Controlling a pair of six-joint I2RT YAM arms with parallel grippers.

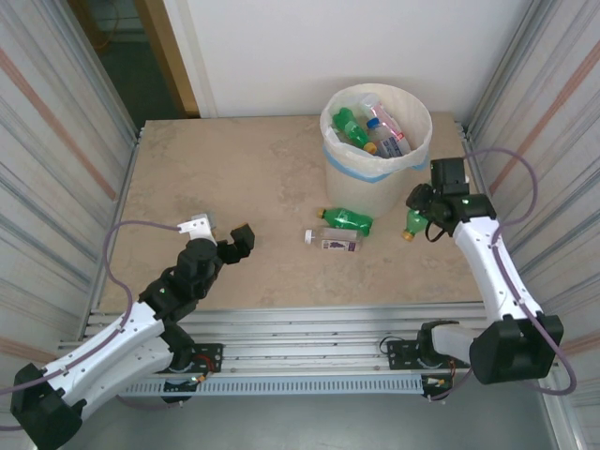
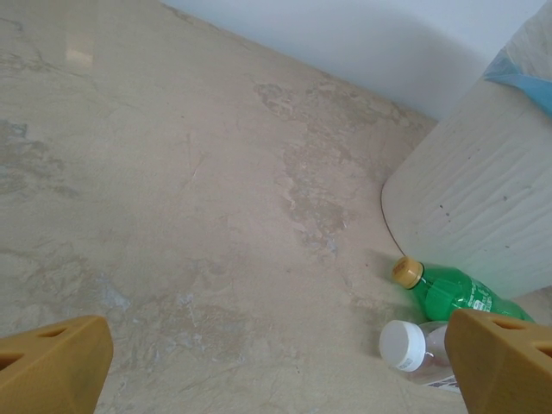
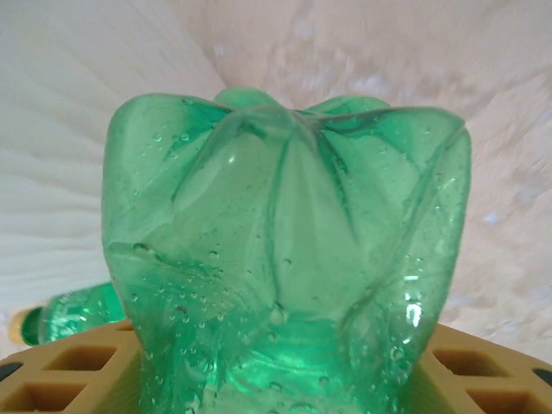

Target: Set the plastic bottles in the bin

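Observation:
The right gripper lifts the green bottle up and outward over the bin's opening (image 1: 405, 124) next to release it, because the bin's side rises beside it now.
The bin (image 1: 361, 192) is a round cream-white bucket with a blue band, standing at the back right. Several bottles lie inside it, among them a green one (image 1: 352, 127). My right gripper (image 1: 419, 210) is beside the bin's right wall, shut on a green bottle (image 1: 413, 223). In the right wrist view that bottle's base (image 3: 285, 259) sits between the yellow fingers (image 3: 60, 371). On the table in front of the bin lie another green bottle (image 1: 347, 218) (image 2: 453, 293) and a clear bottle (image 1: 333, 241) with a white cap (image 2: 403, 343). My left gripper (image 1: 239, 242) (image 2: 276, 379) hangs open left of them.
Corrugated metal walls close in the table on the left and right. The bin's wall (image 2: 474, 207) rises just behind the two lying bottles. A metal rail runs along the table's near edge (image 1: 300, 323).

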